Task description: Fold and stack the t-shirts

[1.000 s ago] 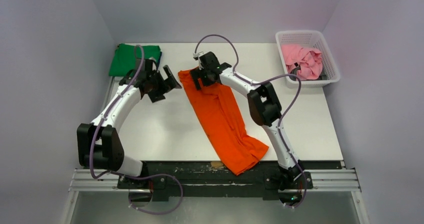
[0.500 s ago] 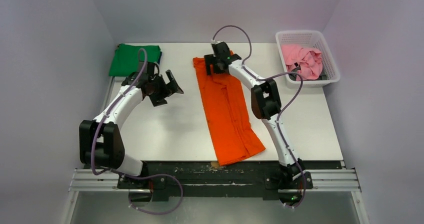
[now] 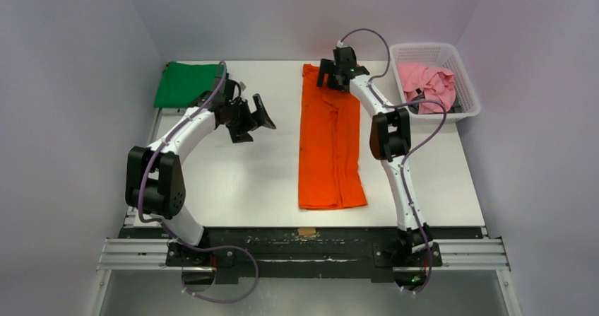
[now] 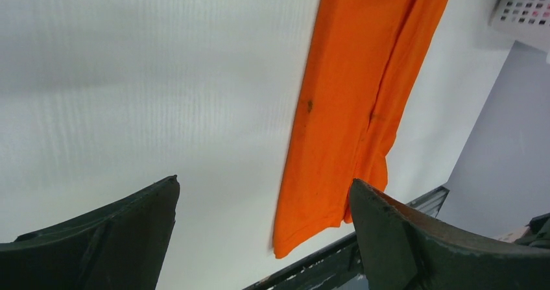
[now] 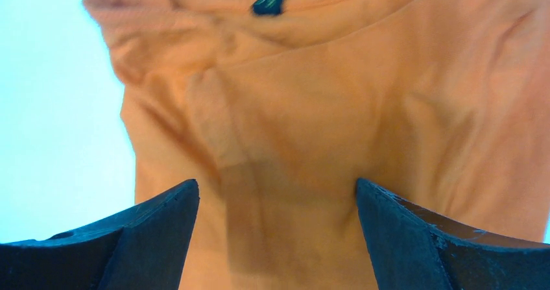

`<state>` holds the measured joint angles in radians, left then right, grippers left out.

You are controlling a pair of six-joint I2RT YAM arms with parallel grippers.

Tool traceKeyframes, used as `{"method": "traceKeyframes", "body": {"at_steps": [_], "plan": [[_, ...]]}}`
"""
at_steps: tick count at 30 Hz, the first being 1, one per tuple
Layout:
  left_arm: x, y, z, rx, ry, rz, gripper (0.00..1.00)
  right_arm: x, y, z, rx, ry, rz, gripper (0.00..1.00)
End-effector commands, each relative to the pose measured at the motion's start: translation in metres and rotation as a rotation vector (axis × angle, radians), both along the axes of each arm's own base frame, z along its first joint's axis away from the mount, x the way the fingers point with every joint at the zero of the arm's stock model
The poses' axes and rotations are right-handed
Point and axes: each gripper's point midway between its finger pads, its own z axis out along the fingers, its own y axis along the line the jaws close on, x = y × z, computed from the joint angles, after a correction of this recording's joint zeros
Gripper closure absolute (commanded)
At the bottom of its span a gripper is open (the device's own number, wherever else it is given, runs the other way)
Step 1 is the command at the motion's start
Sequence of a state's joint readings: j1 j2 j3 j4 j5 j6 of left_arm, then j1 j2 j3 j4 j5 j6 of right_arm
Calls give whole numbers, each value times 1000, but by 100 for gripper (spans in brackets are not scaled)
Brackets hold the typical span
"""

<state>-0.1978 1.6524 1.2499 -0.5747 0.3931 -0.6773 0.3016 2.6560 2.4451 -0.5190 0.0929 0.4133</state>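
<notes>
I should move my left gripper back and down next, onto the corner of the shirt's hem nearest it, because that corner is below it and to its right in the top view.
The bright orange t-shirt (image 3: 328, 146) lies as a long narrow strip down the middle of the table, collar end far, hem near the front edge. My right gripper (image 3: 333, 78) sits over the collar end with its jaws wide apart; in the right wrist view (image 5: 276, 181) orange fabric (image 5: 311, 128) fills the space beneath them, and nothing is pinched. My left gripper (image 3: 258, 124) hovers open to the left of the shirt; its wrist view (image 4: 264, 180) shows bare table and the shirt's hem end (image 4: 350, 108). A folded green t-shirt (image 3: 185, 83) lies at the far left. A crumpled pink t-shirt (image 3: 427, 84) sits in the basket.
A white lattice basket (image 3: 472, 97) stands at the far right corner, close to the right arm's elbow. The black front rail (image 3: 304, 235) runs just beyond the orange shirt's hem. Grey walls enclose the table on three sides.
My right gripper swung toward the far right and the shirt's collar end went with it, turning the strip from diagonal to straight. The left gripper drifted right toward the shirt.
</notes>
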Motion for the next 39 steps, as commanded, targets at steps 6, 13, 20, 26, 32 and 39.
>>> {"method": "traceKeyframes", "body": {"at_steps": [6, 13, 20, 26, 32, 39], "plan": [[-108, -75, -18, -28, 64, -348, 0, -103, 51, 150, 134, -93, 360, 8], [-170, -97, -48, -11, 97, -368, 4, -253, -23, 125, 137, 16, 133, 14], [-201, -116, -74, 50, 121, -388, 18, -381, -77, 55, 123, 187, 7, 21], [-203, -125, -97, 55, 145, -365, 35, -428, -82, 6, 167, 292, 0, 33], [-202, -133, -111, 82, 172, -364, 49, -442, -81, -12, 171, 334, 30, 45], [-212, -129, -129, 136, 222, -355, 76, -461, -80, -22, 193, 399, 41, 73]]}}
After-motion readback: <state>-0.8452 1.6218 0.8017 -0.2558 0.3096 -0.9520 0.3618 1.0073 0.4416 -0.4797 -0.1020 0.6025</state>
